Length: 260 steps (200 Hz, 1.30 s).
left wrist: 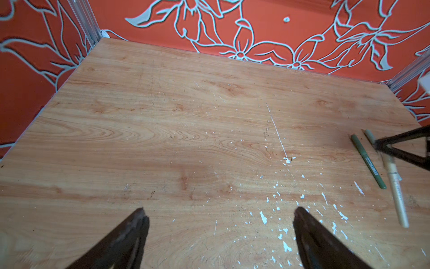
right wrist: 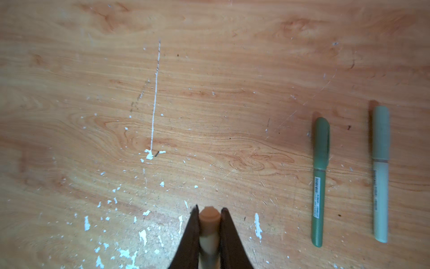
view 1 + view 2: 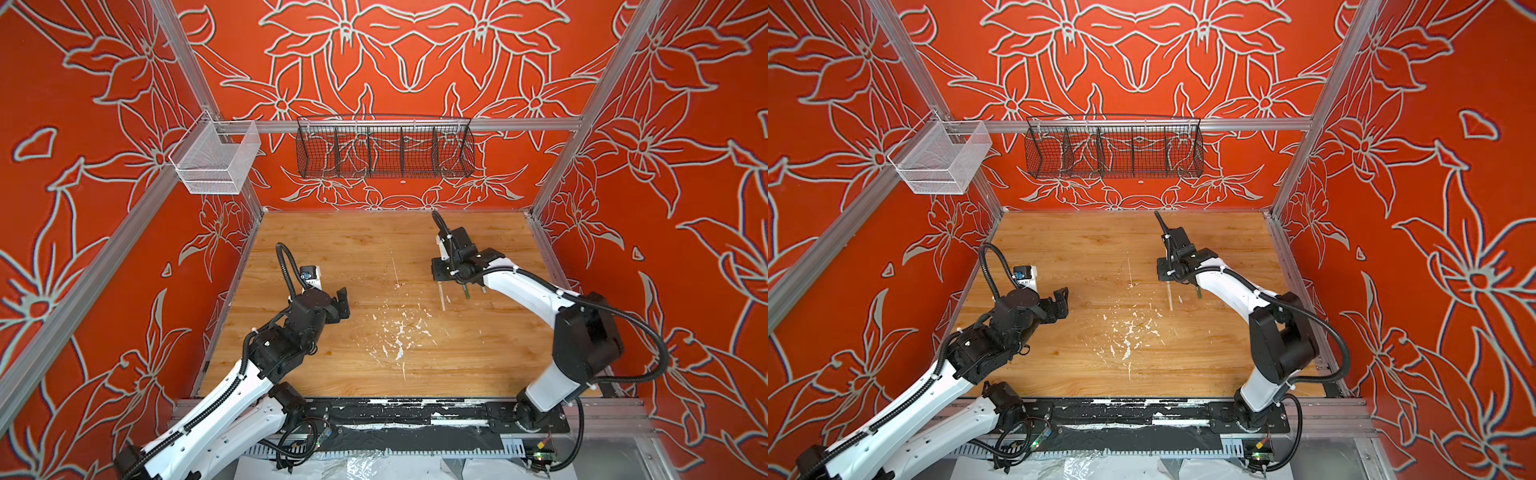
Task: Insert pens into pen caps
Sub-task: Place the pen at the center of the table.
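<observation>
The tan pen goes down with my right gripper toward the bare wood beside the dark green pen next and is released there, since the darker tan cap sits on the pen.
My right gripper is shut on the tan pen, and its darker tan cap sits on the pen between the fingertips. In both top views the pen pokes out from under the right wrist, low over the table. Beside it lie the dark green pen and the pale mint pen, parallel, each with a matching cap on. The left wrist view shows all three pens at its edge. My left gripper hangs open with nothing between its fingers, far left of the pens.
White paint flecks and a thin white scratch mark the wooden table. A black wire basket hangs on the back rail, and a white mesh basket hangs on the left side rail. Red patterned walls close three sides.
</observation>
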Available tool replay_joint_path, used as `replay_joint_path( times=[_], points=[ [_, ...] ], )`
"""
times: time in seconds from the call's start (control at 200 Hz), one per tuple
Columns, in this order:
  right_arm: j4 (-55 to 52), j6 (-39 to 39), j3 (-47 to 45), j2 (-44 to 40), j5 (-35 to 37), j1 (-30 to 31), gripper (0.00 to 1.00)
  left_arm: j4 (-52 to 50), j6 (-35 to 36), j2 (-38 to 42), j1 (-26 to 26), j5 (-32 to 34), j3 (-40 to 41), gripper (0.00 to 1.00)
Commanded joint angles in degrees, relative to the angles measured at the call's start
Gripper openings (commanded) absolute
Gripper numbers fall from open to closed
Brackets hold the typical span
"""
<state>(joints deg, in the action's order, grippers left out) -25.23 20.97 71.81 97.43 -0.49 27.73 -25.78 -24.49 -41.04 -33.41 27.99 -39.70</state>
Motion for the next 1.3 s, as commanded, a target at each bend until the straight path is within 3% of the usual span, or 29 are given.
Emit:
replay_joint_path(
  times=[0.0, 0.726, 0.881, 1.146, 1.296],
  points=[
    [0.2, -0.3, 2.3, 3.8, 0.1, 0.1, 0.0, 0.8, -0.1, -0.1, 0.4, -0.1, 0.2, 0.97],
    [6.8, 0.3, 3.8, 14.4, -1.9, -2.7, 0.0, 1.0, 2.1, -1.5, 1.3, -2.6, 0.2, 0.97],
    [6.0, -0.3, 4.7, 15.3, -1.8, -2.9, 0.25, 0.8, 2.4, -1.9, 1.6, -1.8, -0.2, 0.97],
    [2.9, -2.2, 6.3, 11.5, 0.6, -3.1, 0.48, 1.2, 2.9, -2.9, 3.1, -0.6, -1.4, 0.97],
    [4.4, -4.9, 2.1, 1.6, 6.9, -3.5, 0.61, 8.9, 5.8, -5.9, 7.2, 3.5, 0.4, 0.97]
  ],
)
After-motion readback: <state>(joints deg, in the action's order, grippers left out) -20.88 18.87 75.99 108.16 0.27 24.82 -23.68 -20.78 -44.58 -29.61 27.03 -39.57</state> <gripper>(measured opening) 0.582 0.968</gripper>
